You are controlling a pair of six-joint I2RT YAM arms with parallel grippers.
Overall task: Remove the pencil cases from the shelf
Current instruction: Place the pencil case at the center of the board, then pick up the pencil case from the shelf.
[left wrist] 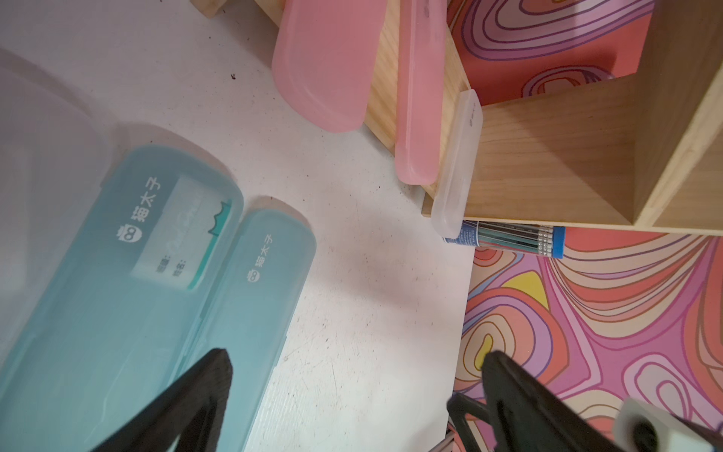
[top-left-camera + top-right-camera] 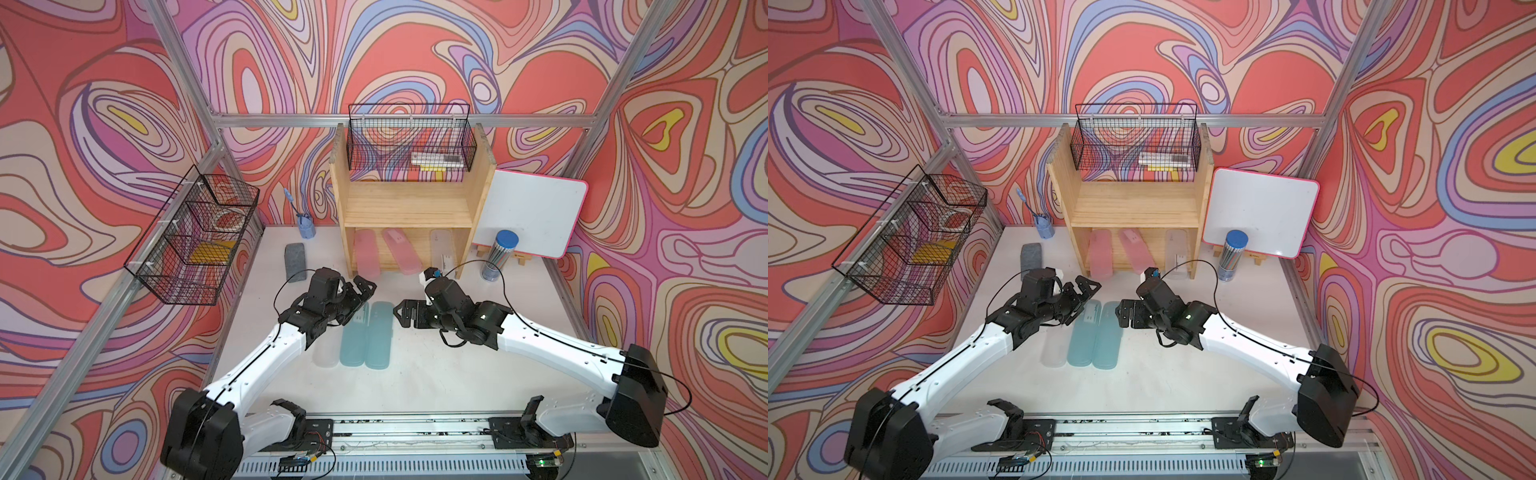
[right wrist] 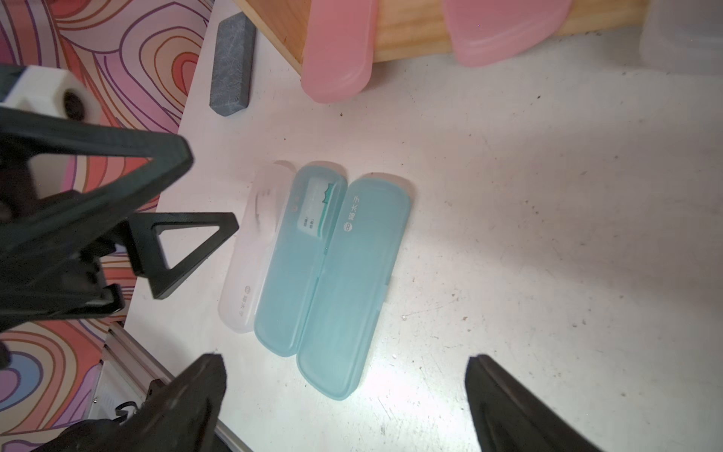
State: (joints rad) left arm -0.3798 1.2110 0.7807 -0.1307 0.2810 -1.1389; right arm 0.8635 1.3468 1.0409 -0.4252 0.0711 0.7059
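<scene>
The near end of the pink pencil case (image 2: 368, 270) (image 1: 325, 104) nearest the felt block sticks out past the bottom board's edge. I will next lower my left gripper outward onto it.
The pine shelf (image 2: 409, 208) stands at the back of the table. On its bottom board lie two pink pencil cases (image 2: 366, 254) (image 2: 401, 251) and a frosted clear one (image 2: 441, 248), their front ends jutting over the edge. Two teal cases (image 2: 353, 338) (image 2: 380, 338) and a clear case (image 2: 326, 353) lie side by side on the table. My left gripper (image 2: 365, 291) (image 1: 356, 356) hovers open over the far ends of the teal cases, holding nothing. Just right of them my right gripper (image 2: 398, 314) (image 3: 346, 358) is open and empty, above bare table.
A grey felt block (image 2: 295, 262) and a blue pen cup (image 2: 305, 226) sit left of the shelf. A blue-capped pencil tube (image 2: 500, 253) and a whiteboard (image 2: 536, 212) stand to its right. Black wire baskets hang on the left wall (image 2: 195, 241) and above the shelf (image 2: 409, 137).
</scene>
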